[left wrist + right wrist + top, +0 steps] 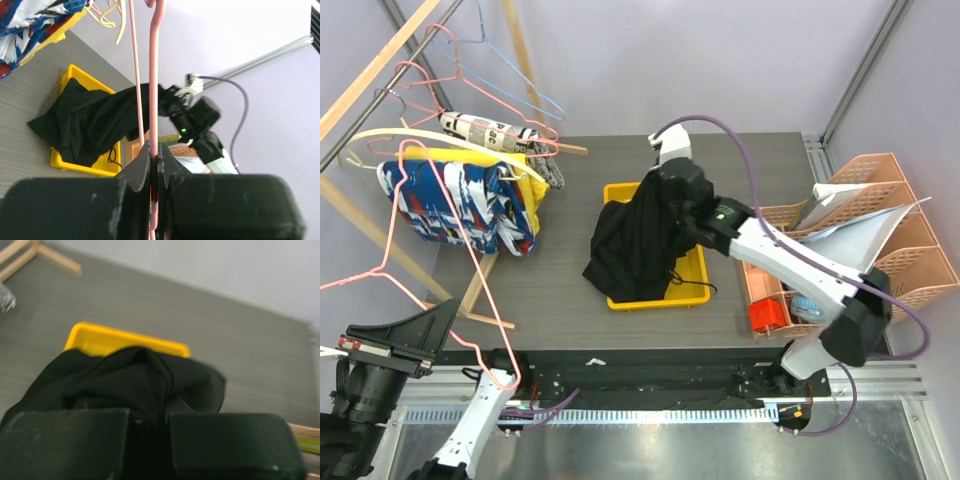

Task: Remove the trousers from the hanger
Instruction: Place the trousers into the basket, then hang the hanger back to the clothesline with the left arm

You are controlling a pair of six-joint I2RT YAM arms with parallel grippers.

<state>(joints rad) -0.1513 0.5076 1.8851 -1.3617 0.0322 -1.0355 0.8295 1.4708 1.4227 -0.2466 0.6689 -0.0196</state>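
Note:
My right gripper should next go down to the left in the top view over the yellow tray and release the black trousers (640, 245), as they are off the hanger.
The black trousers (640, 245) hang bunched from my right gripper (667, 197) and droop into the yellow tray (692, 292). In the right wrist view the cloth (125, 380) is pinched between the shut jaws of that gripper (150, 420). They are off the pink wire hanger (481, 290), which my left gripper (503, 379) holds at the table's near left edge. The left wrist view has the hanger wire (154, 75) running up out of the shut left gripper (156, 150), with the trousers (85, 125) and tray (75, 75) beyond it.
A wooden rack at the far left carries a blue, red and yellow garment (460, 200), spare wire hangers (510, 75) and a black-and-white patterned item (490, 130). An orange file rack (880, 230) with papers and a red object (770, 317) stand at the right.

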